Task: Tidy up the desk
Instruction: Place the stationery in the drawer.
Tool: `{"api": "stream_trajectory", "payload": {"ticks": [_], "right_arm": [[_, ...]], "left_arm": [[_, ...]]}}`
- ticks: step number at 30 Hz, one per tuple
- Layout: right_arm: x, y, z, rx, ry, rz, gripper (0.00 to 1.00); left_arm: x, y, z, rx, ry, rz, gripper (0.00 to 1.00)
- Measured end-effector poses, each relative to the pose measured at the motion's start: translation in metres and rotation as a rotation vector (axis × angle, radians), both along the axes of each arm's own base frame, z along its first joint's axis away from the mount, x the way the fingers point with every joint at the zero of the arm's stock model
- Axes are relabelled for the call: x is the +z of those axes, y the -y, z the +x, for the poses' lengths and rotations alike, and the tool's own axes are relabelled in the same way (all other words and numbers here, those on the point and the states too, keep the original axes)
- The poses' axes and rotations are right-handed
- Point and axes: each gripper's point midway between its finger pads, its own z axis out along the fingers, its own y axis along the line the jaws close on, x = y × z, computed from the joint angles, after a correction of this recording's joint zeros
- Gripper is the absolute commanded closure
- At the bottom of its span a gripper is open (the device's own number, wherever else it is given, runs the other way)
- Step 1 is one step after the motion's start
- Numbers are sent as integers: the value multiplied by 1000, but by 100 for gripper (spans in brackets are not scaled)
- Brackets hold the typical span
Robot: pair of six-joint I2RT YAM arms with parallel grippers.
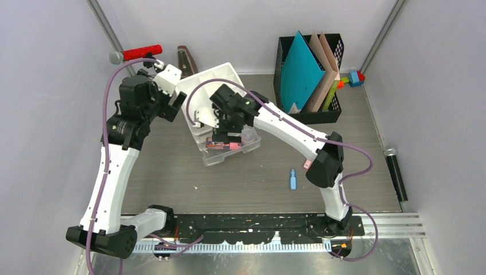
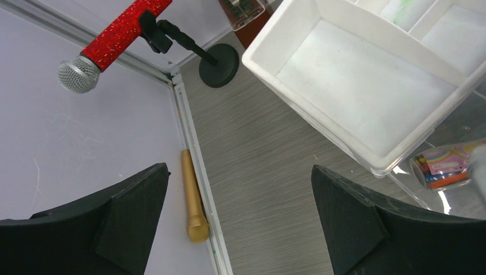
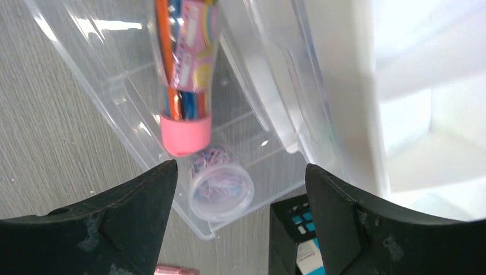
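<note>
The jar is below my right gripper and to its right in the top view, so my right gripper should move down and across, with its fingers on both sides of the jar's round top.
The desk (image 1: 166, 172) is a grey-brown wood-grain top between pale walls. Near its middle lies a clear plastic box (image 1: 229, 150), and a white divided tray (image 1: 206, 86) leans tilted on its far side. My right gripper (image 1: 227, 132) hangs open just above the box. In the right wrist view the right gripper (image 3: 240, 169) holds nothing; below it in the box lie a pink-capped tube of pens (image 3: 183, 74) and a round clear jar of paper clips (image 3: 220, 184). My left gripper (image 1: 173, 105) (image 2: 239, 172) stands wide open over bare desk (image 2: 258, 160), left of the tray (image 2: 367, 86).
A red microphone (image 1: 140, 52) on a black stand (image 2: 219, 64) is at the back left. A gold microphone (image 2: 195, 197) lies along the left wall. A black file holder with folders (image 1: 309, 74) and toy blocks (image 1: 352, 78) stand at the back right. A small blue bottle (image 1: 293, 179) and a black microphone (image 1: 395, 172) lie right.
</note>
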Motion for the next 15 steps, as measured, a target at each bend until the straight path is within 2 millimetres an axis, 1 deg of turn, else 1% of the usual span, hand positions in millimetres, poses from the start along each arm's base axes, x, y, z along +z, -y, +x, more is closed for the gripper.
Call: {"api": "stream_trajectory", "payload": {"ticks": [4,6,10,12,15], "right_arm": [[-2,23,12,-92,-21,8,12],[-9,33,19,-142,-43,8,12],[-22,51,29,-215,-91,9,12],[-24,57,33,-244,-108,18,12],[-27,60,36,-265,-124,30,12]], "left_arm": [[-12,4,2,-17,-24,-4,0],[-17,5,2,-24,-35,-5,0],[-18,7,2,-34,-35,-9,0],[-18,8,2,-39,-34,-12,0],[-18,10,2,-47,-35,-16,0]]}}
